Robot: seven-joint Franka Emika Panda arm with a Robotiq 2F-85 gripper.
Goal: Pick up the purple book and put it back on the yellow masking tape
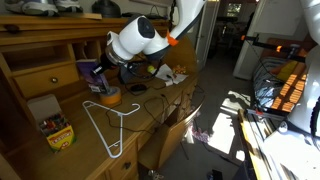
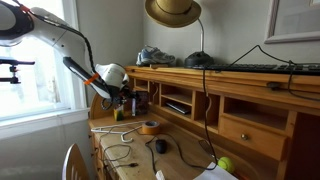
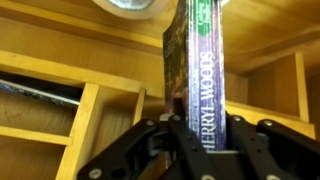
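The purple book will next go down onto the yellow masking tape as I tilt my gripper sideways, toward level, and then I will release it. The tape sits uncovered on the desk below.
My gripper is shut on the purple book, which stands upright between the fingers with its lettered spine facing the wrist camera. In an exterior view the gripper holds the book just above the yellow masking tape, which lies flat on the wooden desk in front of the cubby shelves. In an exterior view the tape lies below and right of the gripper. Whether book and tape touch I cannot tell.
A yellow crayon box and a white wire hanger lie on the desk. Black cables and a green ball sit further along. Cubby shelves rise behind the tape. A straw hat sits on a lamp.
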